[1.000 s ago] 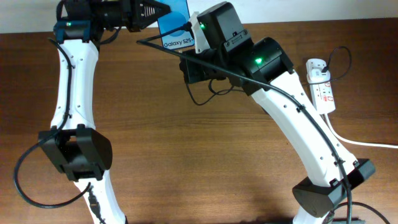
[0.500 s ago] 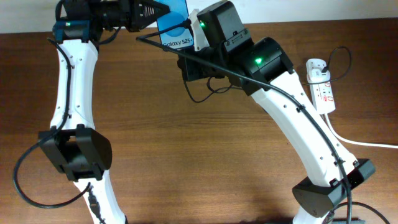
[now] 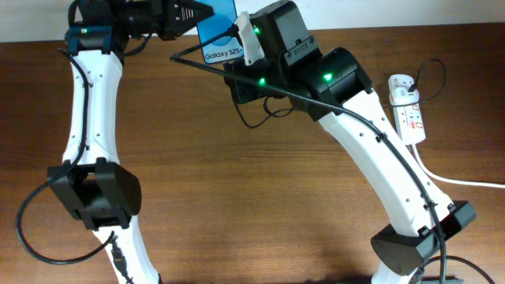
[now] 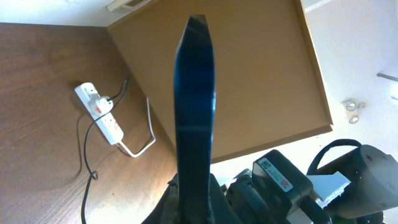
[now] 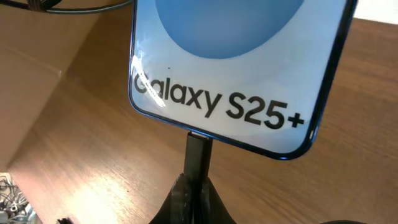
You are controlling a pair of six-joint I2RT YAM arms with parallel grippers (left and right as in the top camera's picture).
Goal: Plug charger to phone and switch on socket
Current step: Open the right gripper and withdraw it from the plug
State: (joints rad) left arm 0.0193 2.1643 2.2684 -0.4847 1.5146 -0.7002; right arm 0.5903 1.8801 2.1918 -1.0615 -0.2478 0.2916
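My left gripper should next move down and back toward my base and let go of the phone [image 3: 218, 38] on the open tabletop, because the tip of the plug already meets the phone's bottom edge.
My left gripper [image 3: 203, 12] is shut on the phone [image 3: 218, 38] and holds it above the table's far edge, its blue screen reading "Galaxy S25+". In the left wrist view the phone [image 4: 194, 99] shows edge-on between the fingers [image 4: 194, 190]. My right gripper [image 5: 198, 190] is shut on the charger's black plug tip [image 5: 199, 154], which meets the phone's bottom edge [image 5: 236, 68]. The thin charger cable [image 3: 260, 118] curves below the right wrist. The socket [image 3: 408, 106], a white power strip, lies at the far right with a plug in it; it also shows in the left wrist view [image 4: 102, 115].
A thick white cord [image 3: 465, 181] runs from the strip to the right edge. A thin black cable [image 4: 84, 162] trails over the table by the strip. The right arm [image 3: 371, 150] crosses the table's middle right. The left arm [image 3: 91, 118] stands at the left.
The phone and the right wrist have shifted slightly left together. The arms otherwise hold their places.
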